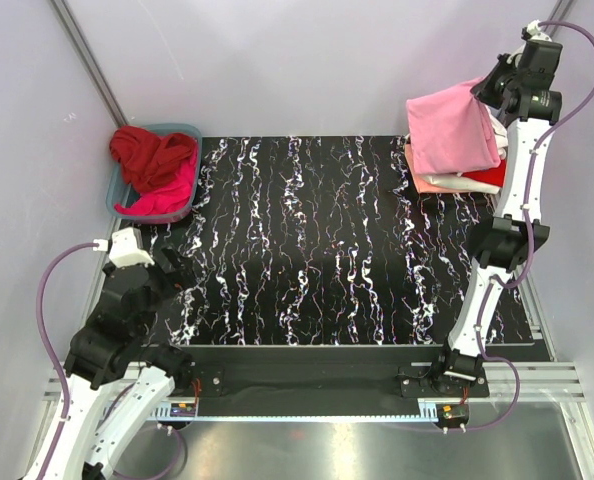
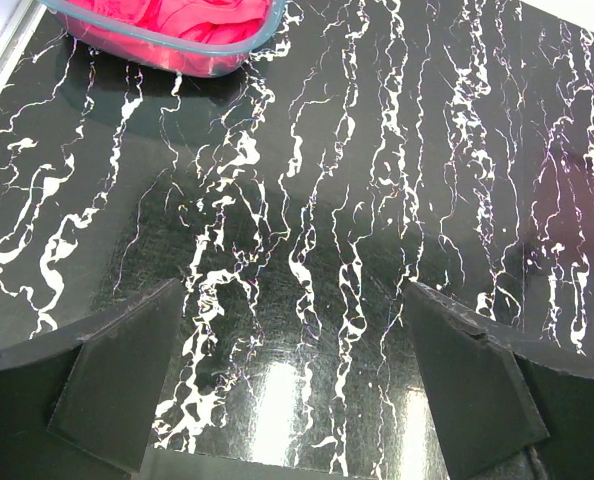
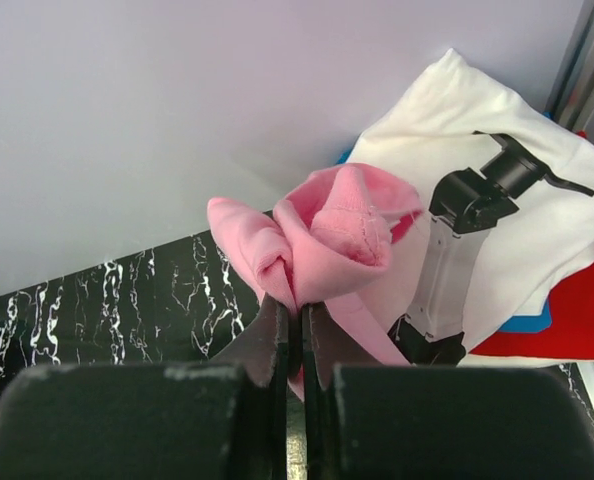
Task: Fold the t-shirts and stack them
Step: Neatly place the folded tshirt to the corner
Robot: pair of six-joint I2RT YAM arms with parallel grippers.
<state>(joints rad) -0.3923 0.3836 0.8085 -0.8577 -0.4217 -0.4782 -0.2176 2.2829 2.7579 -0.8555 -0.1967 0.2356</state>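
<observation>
My right gripper will shift slightly outward next, toward the wall beside the red t-shirt, because the hanging pink t-shirt [image 1: 449, 130] leaves that side of the stack uncovered.
My right gripper [image 1: 485, 88] is raised at the back right, shut on a fold of a light pink t-shirt [image 1: 449, 130] that hangs from it over the stack. In the right wrist view the pink cloth [image 3: 332, 235] is pinched between the closed fingers [image 3: 299, 335]. Under it lies a stack: a white t-shirt with black print [image 3: 497, 215], a blue one [image 3: 527, 322] and a red one [image 3: 562, 320]. A dark red t-shirt [image 1: 149, 152] and a magenta one [image 1: 172, 192] lie in a basket. My left gripper [image 2: 295, 380] is open and empty above the mat.
The blue-grey basket [image 1: 114, 185] stands at the back left; its rim also shows in the left wrist view [image 2: 177, 45]. The black marbled mat [image 1: 327, 240] covers the table. Grey walls close in the back and sides.
</observation>
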